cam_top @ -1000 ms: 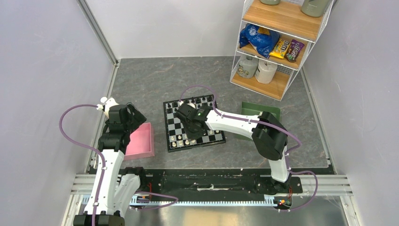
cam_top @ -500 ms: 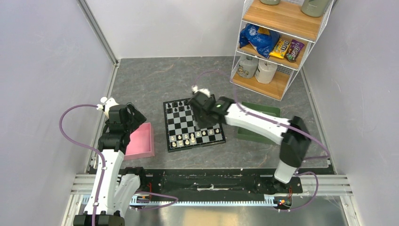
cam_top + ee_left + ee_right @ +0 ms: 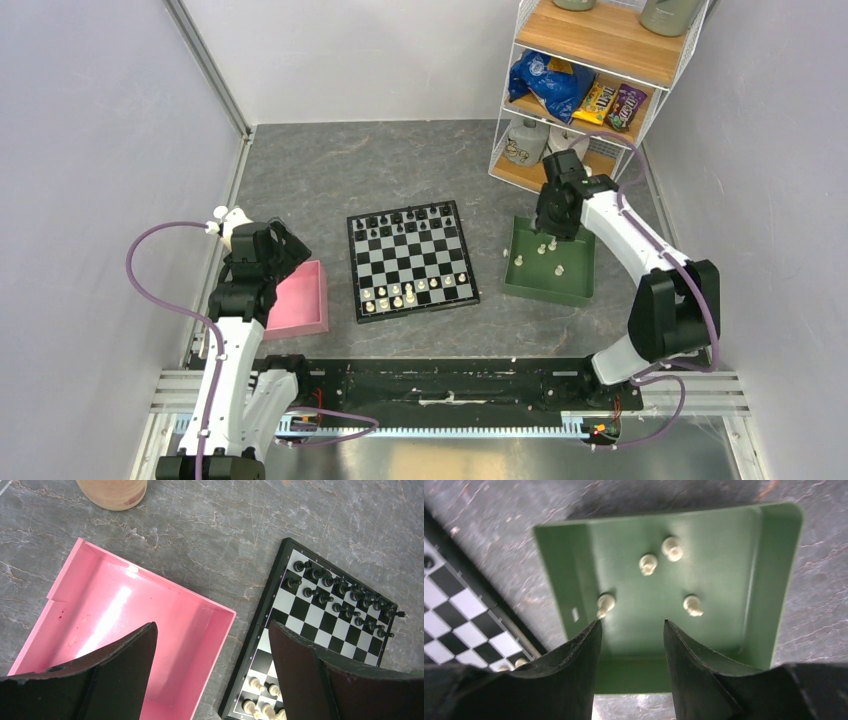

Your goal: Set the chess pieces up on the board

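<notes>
The robot's right gripper will next lower to the white piece that is nearest the far side of the green tray.
The board lies mid-table, with black chess pieces along its far rows and cream-white chess pieces on its near rows. Several more white pieces stand in the green tray to the board's right. My right gripper hovers over that tray; in the right wrist view it is open, nothing between the fingers. My left gripper is open and empty above the inner edge of the pink tray, with the board to its right.
A wire shelf rack with snack bags and jars stands at the back right, close behind the green tray. A tan round object sits beyond the pink tray. White walls enclose the table on three sides.
The right arm swung from over the board to the right, above the green tray, and its jaws widened. The left arm stayed still.
</notes>
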Available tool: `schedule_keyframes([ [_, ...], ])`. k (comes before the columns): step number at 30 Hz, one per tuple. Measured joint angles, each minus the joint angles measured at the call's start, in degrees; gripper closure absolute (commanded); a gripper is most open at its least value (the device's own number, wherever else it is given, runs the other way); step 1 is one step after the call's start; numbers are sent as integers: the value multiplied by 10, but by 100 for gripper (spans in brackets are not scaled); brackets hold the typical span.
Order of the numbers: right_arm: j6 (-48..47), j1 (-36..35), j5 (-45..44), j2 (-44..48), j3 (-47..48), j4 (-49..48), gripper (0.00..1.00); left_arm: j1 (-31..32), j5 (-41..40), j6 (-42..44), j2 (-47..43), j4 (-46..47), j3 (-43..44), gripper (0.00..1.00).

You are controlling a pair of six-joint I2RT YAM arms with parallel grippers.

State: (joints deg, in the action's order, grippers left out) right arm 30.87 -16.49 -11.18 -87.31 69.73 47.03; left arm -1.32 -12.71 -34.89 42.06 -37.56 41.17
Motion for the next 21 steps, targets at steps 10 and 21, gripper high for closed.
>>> schedule_keyframes([
  [10, -24, 96, 41, -94, 0, -30, 49, 0, 4, 0, 1, 0, 0, 11],
  [21, -36, 126, 62, -131, 0, -67, 58, 0, 4, 0, 12, 0, 0, 11],
])
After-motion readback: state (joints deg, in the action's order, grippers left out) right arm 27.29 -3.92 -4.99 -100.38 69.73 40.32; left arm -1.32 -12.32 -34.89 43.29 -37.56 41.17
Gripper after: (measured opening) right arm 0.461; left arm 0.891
